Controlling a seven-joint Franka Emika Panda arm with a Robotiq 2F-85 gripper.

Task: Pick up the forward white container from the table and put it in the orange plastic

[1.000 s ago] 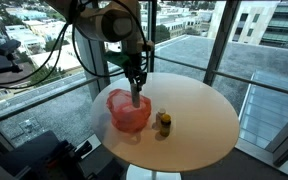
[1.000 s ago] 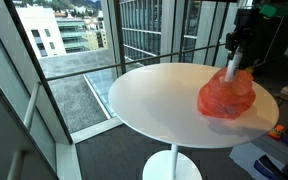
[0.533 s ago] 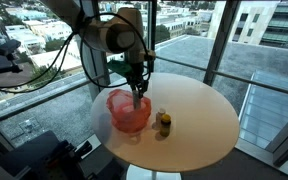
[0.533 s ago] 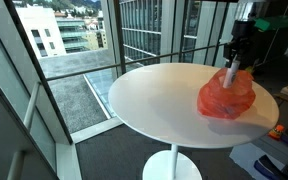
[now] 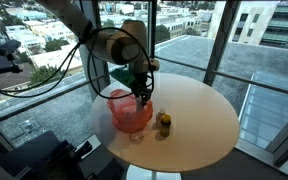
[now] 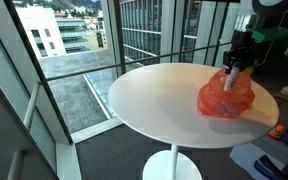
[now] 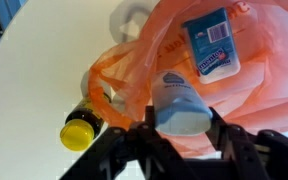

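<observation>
The robot's gripper has to lower the white container into the open orange bag (image 5: pixel 132 115) next, beside the container lying inside, and then open.
My gripper (image 7: pixel 180 128) is shut on a white container (image 7: pixel 179 102) with a blue label and holds it just over the orange plastic bag (image 7: pixel 254 85). A second white container with a blue label (image 7: pixel 212 44) lies inside the bag. In both exterior views the gripper (image 5: pixel 141 93) (image 6: pixel 234 70) hangs right over the bag (image 5: pixel 128 112) (image 6: pixel 225 98), its fingertips at the bag's top edge. The container shows as a small white shape at the jaws (image 6: pixel 232 78).
A small dark bottle with a yellow cap (image 7: pixel 81 127) (image 5: pixel 164 123) stands on the round white table (image 5: pixel 199 125) (image 6: pixel 154 100) beside the bag. Window glass and mullions surround the table. A pale object (image 7: pixel 132 17) lies beyond the bag.
The arm has swung a little sideways over the bag and the gripper has dropped slightly toward it, with the white container still held.
</observation>
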